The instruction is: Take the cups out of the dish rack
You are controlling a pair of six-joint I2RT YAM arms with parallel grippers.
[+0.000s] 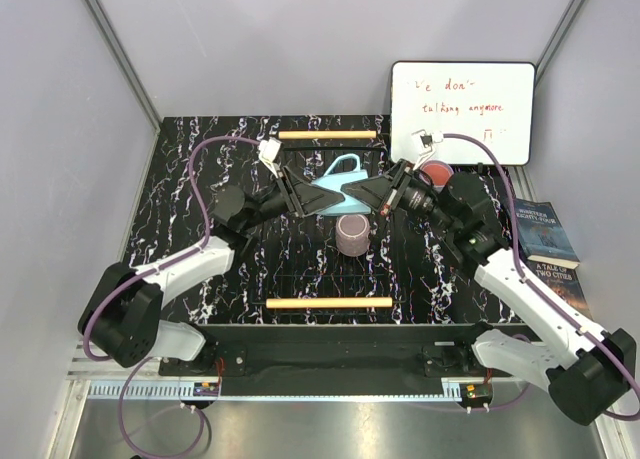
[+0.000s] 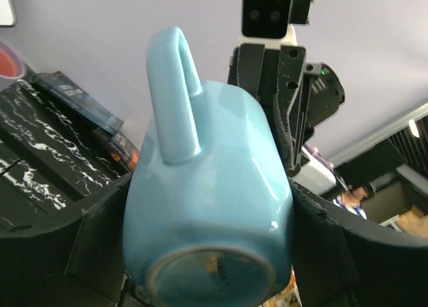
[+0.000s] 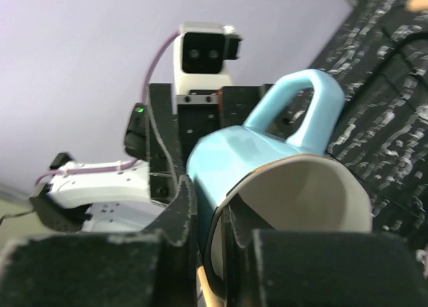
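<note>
I will next move my right gripper down and to its right in the top view, to the empty tabletop by the coral cup. There I will turn the light blue cup upright and let it go.
A light blue cup (image 1: 343, 177) with a handle hangs on its side in the air over the dish rack (image 1: 328, 302), between both grippers. My left gripper (image 1: 312, 194) is shut on the cup's body near its base; in the left wrist view the cup (image 2: 214, 186) fills the space between the pads. My right gripper (image 1: 377, 195) is shut on the cup's rim (image 3: 267, 166), one finger (image 3: 242, 243) inside the mouth and one outside. A dusty mauve cup (image 1: 352, 234) stands upside down on the rack. A coral cup (image 1: 436, 172) sits to the right of the rack.
A whiteboard (image 1: 462, 112) with red writing leans at the back right. Two books (image 1: 545, 239) lie at the right edge of the black marbled table. The rack's far wooden bar (image 1: 328, 134) lies behind the grippers.
</note>
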